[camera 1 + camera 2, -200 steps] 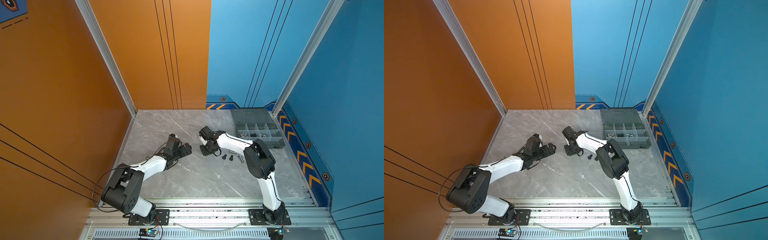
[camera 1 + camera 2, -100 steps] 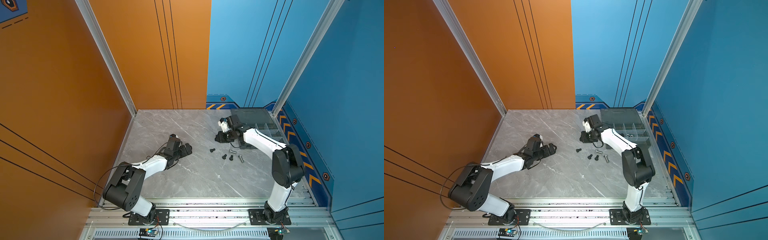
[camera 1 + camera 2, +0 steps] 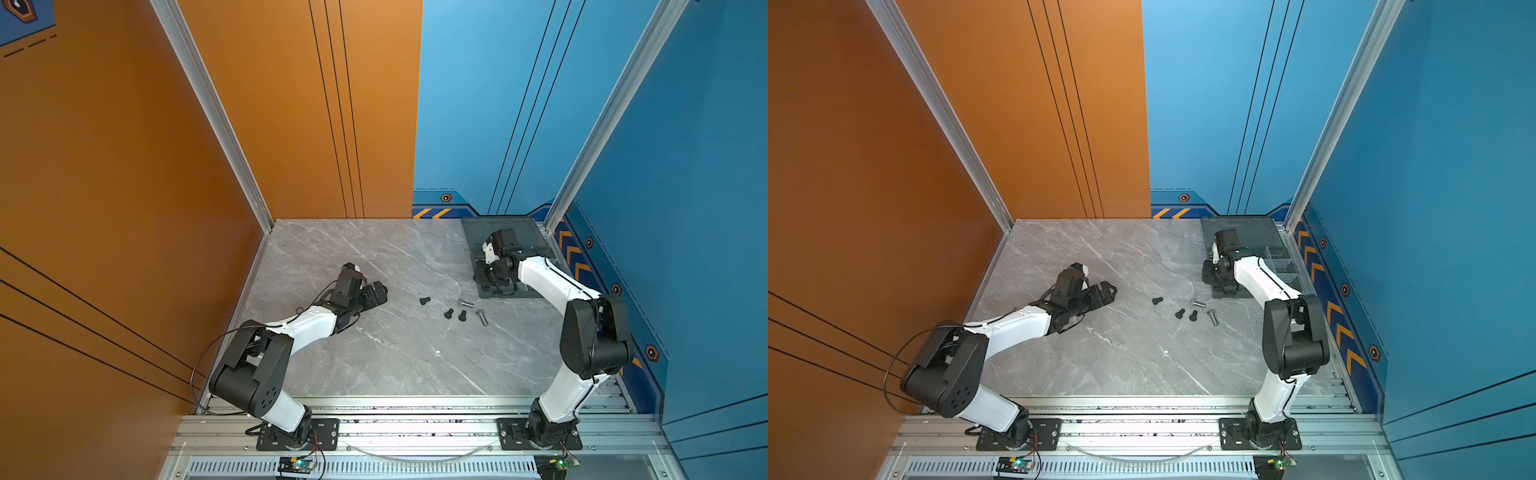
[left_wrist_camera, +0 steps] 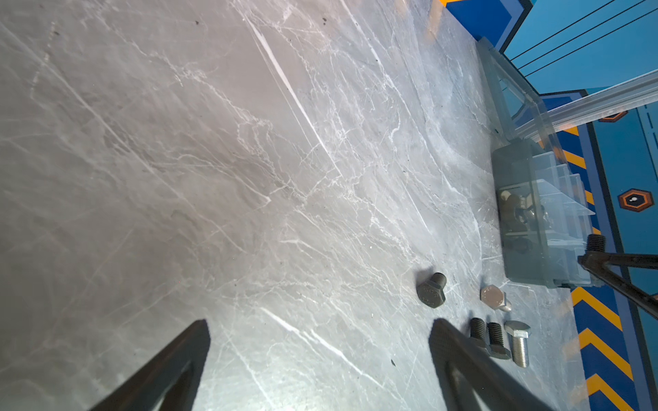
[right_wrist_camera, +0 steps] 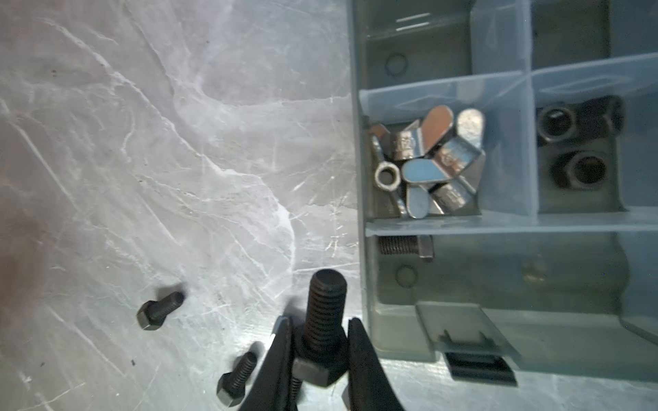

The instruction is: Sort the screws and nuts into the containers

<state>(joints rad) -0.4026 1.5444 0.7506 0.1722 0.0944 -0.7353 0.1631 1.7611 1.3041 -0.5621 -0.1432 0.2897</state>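
Observation:
The robot's right gripper will next move past the side of the box, go down over the front compartment [image 5: 432, 277] and let go of the head, because that compartment already holds a black screw.
My right gripper [image 5: 319, 322] is shut on the hex head of a black screw [image 5: 325, 306], whose threaded shank sticks out past the fingertips. It hangs just outside the near-left wall of the smoky-grey organizer box [image 5: 359, 199] [image 3: 521, 227] [image 3: 1246, 226]. The containers hold silver wing nuts [image 5: 432, 160], black nuts [image 5: 576, 167] and one black screw [image 5: 404, 245]. Several loose screws, black [image 3: 424, 300] [image 3: 1157, 300] and silver [image 3: 482, 317] [image 3: 1212, 317], lie on the table left of the box. My left gripper [image 3: 380, 292] [image 4: 320, 331] stands open, low over bare table, left of those screws.
The grey marble table [image 3: 374, 353] is walled in orange on the left, half orange and half blue at the back, and blue on the right. The box's lid [image 3: 1258, 237] lies open toward the back wall. Its latch tab [image 5: 479, 366] faces the front.
My right arm has swung from the middle of the table to the right and back, up to the box, with the black screw. The left arm has barely moved.

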